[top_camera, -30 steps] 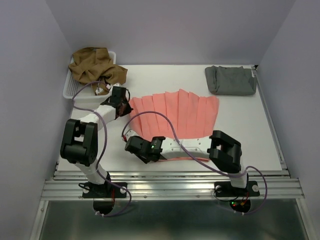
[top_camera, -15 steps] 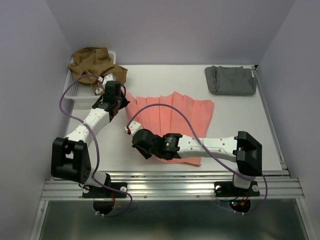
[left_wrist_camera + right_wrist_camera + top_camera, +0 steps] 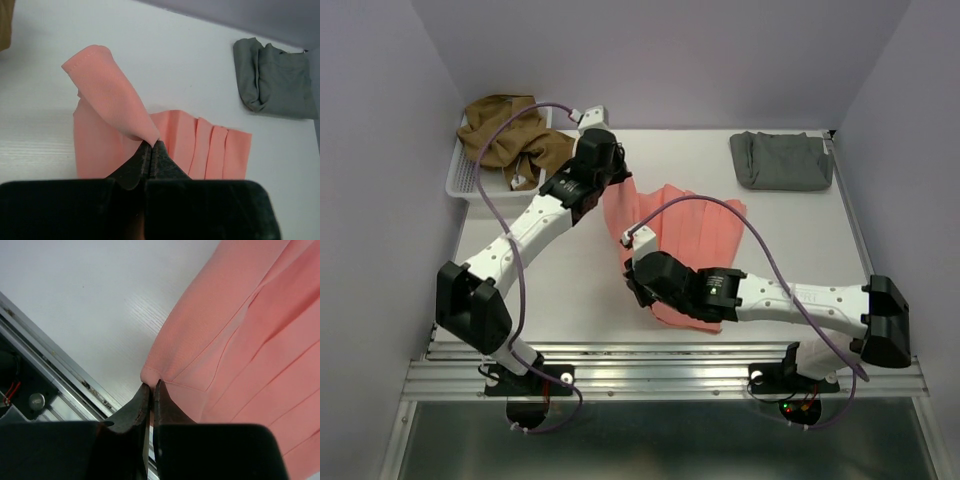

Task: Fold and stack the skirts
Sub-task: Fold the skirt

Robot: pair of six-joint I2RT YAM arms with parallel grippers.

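Note:
My right gripper goes back and to the right in the top view next, then down, and releases, since the skirt's near end lies below and that way.
The salmon-pink skirt [image 3: 692,232] lies mid-table, its left part lifted and carried over the rest. My left gripper [image 3: 151,145] is shut on its far-left corner [image 3: 618,196], which hangs as a raised flap [image 3: 107,95]. My right gripper [image 3: 151,386] is shut on its near-left corner [image 3: 152,371], close to the table's front rail. The pleated remainder of that skirt [image 3: 215,152] rests flat on the table. A folded grey skirt [image 3: 781,159] [image 3: 275,80] sits at the far right. The olive-brown skirt [image 3: 510,135] is heaped in the basket at the far left.
A white mesh basket [image 3: 463,175] stands at the far-left table corner. The metal front rail [image 3: 55,372] runs just below my right gripper. Purple cables loop over both arms. Lilac walls enclose the table on three sides.
Both grippers have carried the pink skirt's left edge to the right, folding it over itself. The left arm swung from the basket side toward the table's middle; the right arm drew back rightward.

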